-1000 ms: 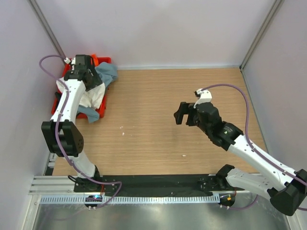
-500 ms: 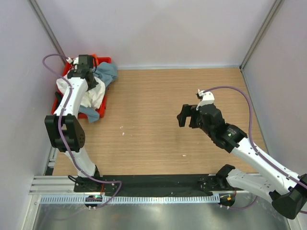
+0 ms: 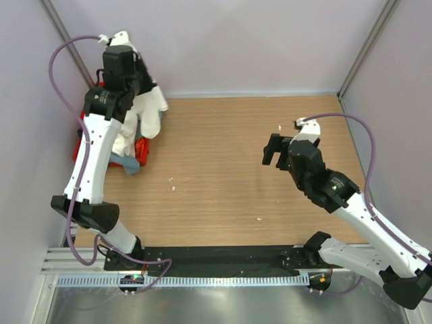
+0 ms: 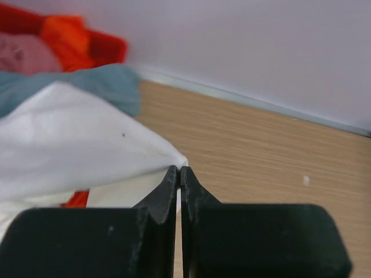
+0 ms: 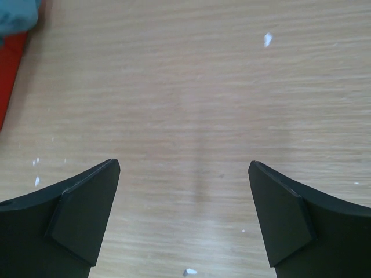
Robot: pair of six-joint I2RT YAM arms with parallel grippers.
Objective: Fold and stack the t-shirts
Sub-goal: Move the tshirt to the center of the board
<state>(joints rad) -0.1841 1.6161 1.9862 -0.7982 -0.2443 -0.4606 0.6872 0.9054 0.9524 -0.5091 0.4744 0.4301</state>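
Note:
The right gripper brings its open fingers to the left in the top view and down onto the white t-shirt's loose end (image 3: 151, 121) next, since it hangs that way.
My left gripper (image 3: 138, 78) is shut on a fold of the white t-shirt (image 3: 146, 108) and holds it up above the red crate (image 3: 141, 146) at the far left corner; the cloth hangs down from the jaws. In the left wrist view the closed fingertips (image 4: 181, 171) pinch the white t-shirt's (image 4: 75, 147) edge. Under it lie a grey-blue t-shirt (image 4: 107, 81), an orange one (image 4: 66, 33) and a pink one (image 4: 23, 55). A grey-blue corner (image 3: 128, 164) spills over the crate's near side. My right gripper (image 3: 272, 150) hovers open over bare wood (image 5: 184, 174), holding nothing.
The crate stands against the left wall and the back wall (image 3: 236, 47). The wooden tabletop (image 3: 216, 162) carries small white specks (image 5: 268, 39). A black rail (image 3: 216, 256) with both arm bases runs along the near edge.
My left gripper closed on the white t-shirt inside the crate and rose, pulling the cloth up out of the pile. My right arm drifted slightly right, still open.

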